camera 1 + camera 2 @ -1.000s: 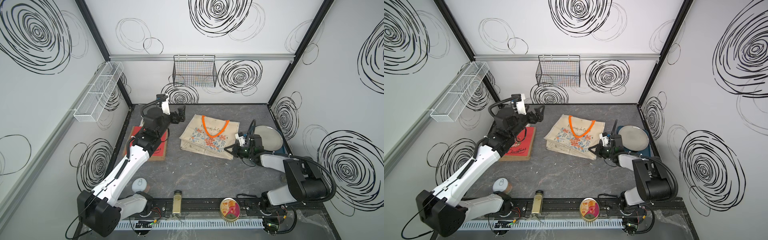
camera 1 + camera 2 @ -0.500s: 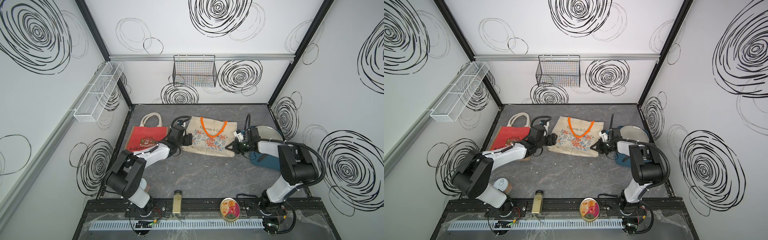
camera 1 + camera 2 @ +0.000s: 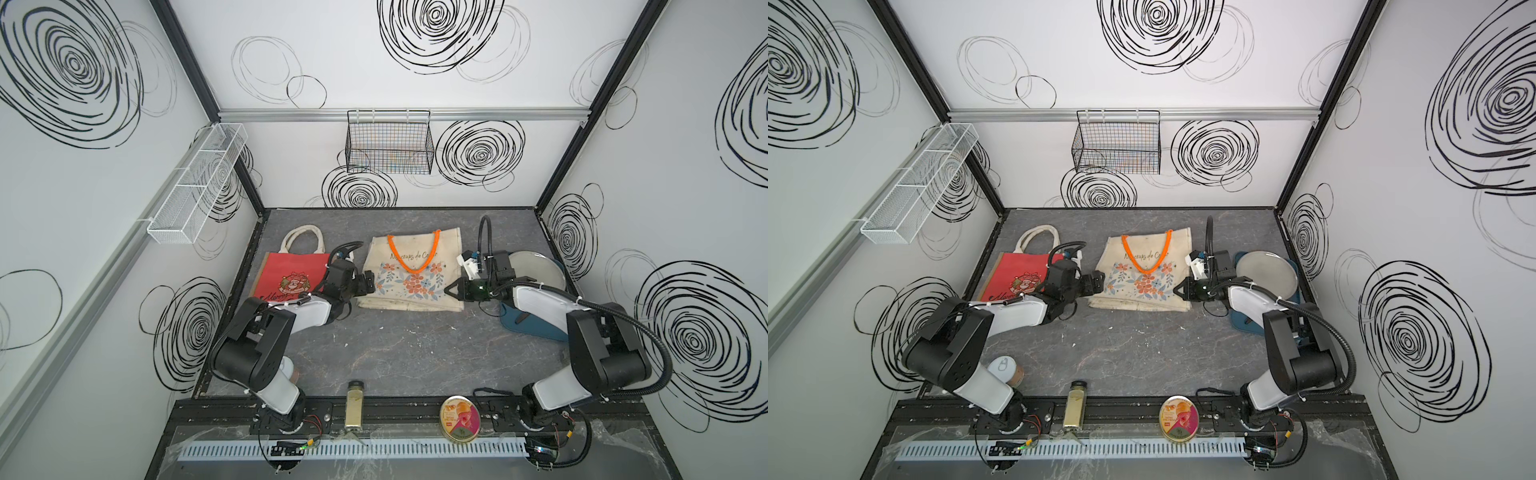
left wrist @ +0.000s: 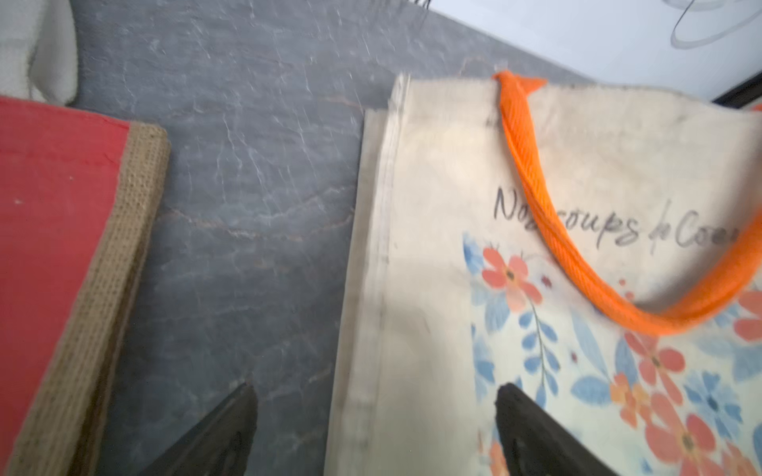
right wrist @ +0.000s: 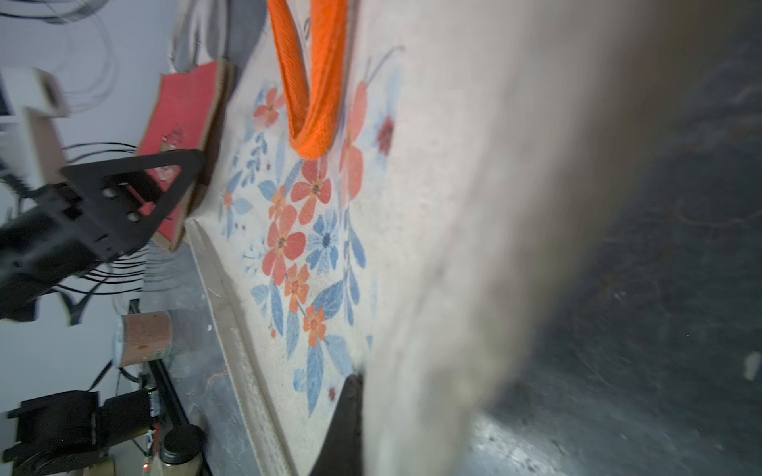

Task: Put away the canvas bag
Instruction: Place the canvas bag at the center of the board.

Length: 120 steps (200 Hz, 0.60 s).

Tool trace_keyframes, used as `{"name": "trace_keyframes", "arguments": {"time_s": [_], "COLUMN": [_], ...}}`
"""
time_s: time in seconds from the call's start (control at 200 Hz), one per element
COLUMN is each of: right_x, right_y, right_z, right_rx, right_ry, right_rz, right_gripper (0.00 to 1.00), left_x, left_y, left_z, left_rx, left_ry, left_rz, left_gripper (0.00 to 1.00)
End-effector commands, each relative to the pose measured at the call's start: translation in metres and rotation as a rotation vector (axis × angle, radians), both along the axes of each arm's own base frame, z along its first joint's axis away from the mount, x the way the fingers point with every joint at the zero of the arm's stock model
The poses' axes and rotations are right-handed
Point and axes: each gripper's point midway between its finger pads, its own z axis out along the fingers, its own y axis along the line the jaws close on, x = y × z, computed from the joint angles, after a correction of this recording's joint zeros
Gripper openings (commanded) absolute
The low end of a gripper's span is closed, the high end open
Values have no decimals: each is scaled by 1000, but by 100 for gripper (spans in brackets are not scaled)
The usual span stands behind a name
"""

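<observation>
Next, my right gripper will bring the bag's held edge back, lower and release it, since the bare grey board lies below it, toward my base.
The canvas bag (image 3: 415, 266) is cream with a flower print and orange handles (image 4: 532, 173). It lies flat on the grey floor, and both top views show it (image 3: 1144, 270). My left gripper (image 4: 377, 391) is open, low at the bag's left edge: one finger is over the floor, the other over the print. In a top view it (image 3: 368, 282) sits at that edge. My right gripper (image 3: 451, 289) is shut on the bag's right edge near the lower corner. The right wrist view shows one dark finger (image 5: 350, 395) against lifted, blurred cloth.
A red jute bag (image 3: 291, 278) lies just left of my left arm. A black wire basket (image 3: 388, 141) hangs on the back wall, a white mesh shelf (image 3: 195, 187) on the left wall. A grey plate (image 3: 536, 272) sits behind my right arm. A spice jar (image 3: 354, 405) and round tin (image 3: 460, 417) lie on the front rail.
My left arm has come down from above the red bag to the canvas bag's left edge. The canvas bag now lies squarer. My right gripper has stayed at its right edge.
</observation>
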Motion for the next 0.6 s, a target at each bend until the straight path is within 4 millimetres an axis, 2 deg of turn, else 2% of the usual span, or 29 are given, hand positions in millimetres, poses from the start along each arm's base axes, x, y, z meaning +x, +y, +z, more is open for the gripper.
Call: {"name": "trace_keyframes", "arguments": {"time_s": [0.0,0.07,0.17,0.295,0.41,0.505,0.545,0.595], "right_x": [9,9,6,5,6,8,10,12], "right_y": [-10,-9,-4,-3,-4,-5,-5,-5], "right_z": [16,12,7,3,0,0,1,2], "right_rx": [163,144,106,112,102,97,98,98], "right_ry": [6,9,17,35,38,36,32,28], "right_rz": [-3,15,48,56,53,46,41,35], "right_gripper": [0,0,0,0,0,0,0,0], "left_x": [9,5,0,-1,-1,0,0,0], "left_y": [-33,-42,-55,-51,-62,-56,-52,-53], "left_z": [38,35,19,-3,-18,-28,-30,-30], "left_rx": [-227,-224,-250,-252,-285,-209,-173,-157], "left_ry": [-144,-136,-88,-51,9,44,59,66], "left_rz": [-97,-113,-148,-113,-136,-102,-83,-81], "left_gripper": [97,96,94,91,83,79,74,60]}}
